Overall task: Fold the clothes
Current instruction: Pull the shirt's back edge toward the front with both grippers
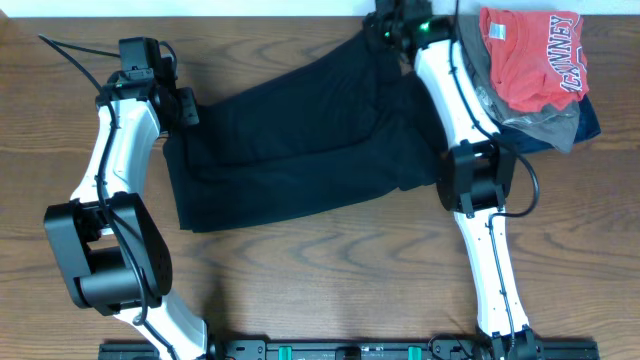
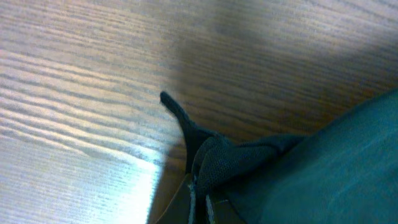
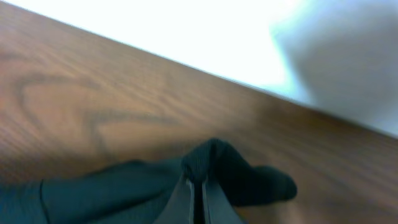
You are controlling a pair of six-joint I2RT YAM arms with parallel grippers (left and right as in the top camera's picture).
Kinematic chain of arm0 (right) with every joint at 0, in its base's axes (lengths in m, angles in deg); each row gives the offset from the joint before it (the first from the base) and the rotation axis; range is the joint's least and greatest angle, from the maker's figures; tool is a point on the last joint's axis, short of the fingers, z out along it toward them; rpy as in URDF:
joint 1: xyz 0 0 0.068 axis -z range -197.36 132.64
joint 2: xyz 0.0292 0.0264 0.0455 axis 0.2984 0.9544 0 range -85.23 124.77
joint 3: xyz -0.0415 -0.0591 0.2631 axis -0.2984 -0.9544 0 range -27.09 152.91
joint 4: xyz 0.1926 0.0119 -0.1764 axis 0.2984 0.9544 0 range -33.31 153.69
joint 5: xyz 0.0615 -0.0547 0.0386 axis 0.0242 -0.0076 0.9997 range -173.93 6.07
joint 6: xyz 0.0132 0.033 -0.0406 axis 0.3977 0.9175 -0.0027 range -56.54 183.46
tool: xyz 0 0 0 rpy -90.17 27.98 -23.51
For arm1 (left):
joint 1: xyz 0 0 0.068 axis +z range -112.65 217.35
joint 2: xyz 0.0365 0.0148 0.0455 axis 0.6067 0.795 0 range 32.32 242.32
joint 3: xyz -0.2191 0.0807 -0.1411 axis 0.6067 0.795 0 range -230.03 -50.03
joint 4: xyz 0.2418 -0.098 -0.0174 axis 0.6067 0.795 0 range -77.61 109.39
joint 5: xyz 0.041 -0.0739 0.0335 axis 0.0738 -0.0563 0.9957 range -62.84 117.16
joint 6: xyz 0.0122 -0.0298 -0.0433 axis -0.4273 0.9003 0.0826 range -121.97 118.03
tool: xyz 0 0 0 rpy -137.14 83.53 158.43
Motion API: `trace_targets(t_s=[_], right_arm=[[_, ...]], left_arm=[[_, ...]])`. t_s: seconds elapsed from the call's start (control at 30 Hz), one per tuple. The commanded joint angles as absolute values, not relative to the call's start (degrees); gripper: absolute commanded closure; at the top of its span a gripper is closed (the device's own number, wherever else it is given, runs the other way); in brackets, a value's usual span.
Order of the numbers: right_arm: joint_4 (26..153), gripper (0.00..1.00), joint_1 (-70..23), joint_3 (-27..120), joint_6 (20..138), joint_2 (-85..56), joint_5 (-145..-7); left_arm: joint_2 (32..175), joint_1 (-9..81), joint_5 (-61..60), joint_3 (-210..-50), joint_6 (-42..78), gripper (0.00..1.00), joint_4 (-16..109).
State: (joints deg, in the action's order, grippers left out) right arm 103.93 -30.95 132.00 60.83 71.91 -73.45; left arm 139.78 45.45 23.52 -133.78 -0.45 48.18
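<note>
I will next bring my right gripper back from the wall and lay the garment's corner over the garment's nearer part (image 1: pixel 402 159), as its far edge still spreads toward the table's back.
The black garment (image 1: pixel 300 140) lies stretched across the middle of the wooden table, folded lengthwise with a crease running left to right. My left gripper (image 1: pixel 183 106) is shut on the garment's left edge; in the left wrist view the fingers (image 2: pixel 200 200) pinch a bunched black fold (image 2: pixel 217 158) just above the wood. My right gripper (image 1: pixel 385 38) is shut on the garment's far right corner near the table's back edge; in the right wrist view its fingers (image 3: pixel 199 196) clamp a black fold (image 3: pixel 211 158). No logo or neck tag shows.
A red shirt with white lettering (image 1: pixel 530 55) lies on grey and navy garments (image 1: pixel 545 130) at the back right corner. A white wall (image 3: pixel 217 37) runs just behind the table's back edge. Bare wood (image 1: pixel 330 270) lies in front of the garment.
</note>
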Motion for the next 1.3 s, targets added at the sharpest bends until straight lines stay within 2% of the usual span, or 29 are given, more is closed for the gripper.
trace_targets(t_s=[0.0,0.27,0.47,0.7,0.97,1.03,1.13,1.17,1.27], right_arm=[[110.67,0.99,-30.01,137.57,57.53,72.50,-72.97],[137.86,0.99,-28.80,145.26,56.09,72.50,-72.90],[153.48,0.99,-28.04,149.55,56.11,72.50,-70.85],[154.03,0.99,-30.18,145.68,57.02,72.61,-68.03],[154.03,0.99,-31.91,141.92,60.22,72.61,-70.87],[154.03,0.99,-31.91,141.90,60.65,72.61,-70.91],[154.03,0.99,-32.04,141.85,60.61,72.61,-70.89],[154.01,0.87,-32.13,141.85,60.13,72.61,-71.04],[154.01,0.62,-32.17,141.88,57.99,72.55,-71.04]], left_arm=[[136.61,45.53,24.42,-134.39,-0.17,0.94,49.64],[136.22,45.53,24.42,-134.39,-0.83,0.94,57.64],[136.26,45.53,24.42,-134.37,-0.80,0.94,65.93],[136.26,45.53,24.46,-132.92,-0.83,0.94,69.12],[136.26,45.53,24.66,-129.71,-0.80,0.92,69.34],[136.26,45.53,24.66,-129.69,-0.80,0.85,69.77],[136.26,45.51,24.62,-129.69,-0.78,0.58,70.60],[136.26,45.51,24.59,-129.69,-0.78,0.54,70.98],[136.26,45.51,24.59,-129.69,-0.78,0.42,71.98]])
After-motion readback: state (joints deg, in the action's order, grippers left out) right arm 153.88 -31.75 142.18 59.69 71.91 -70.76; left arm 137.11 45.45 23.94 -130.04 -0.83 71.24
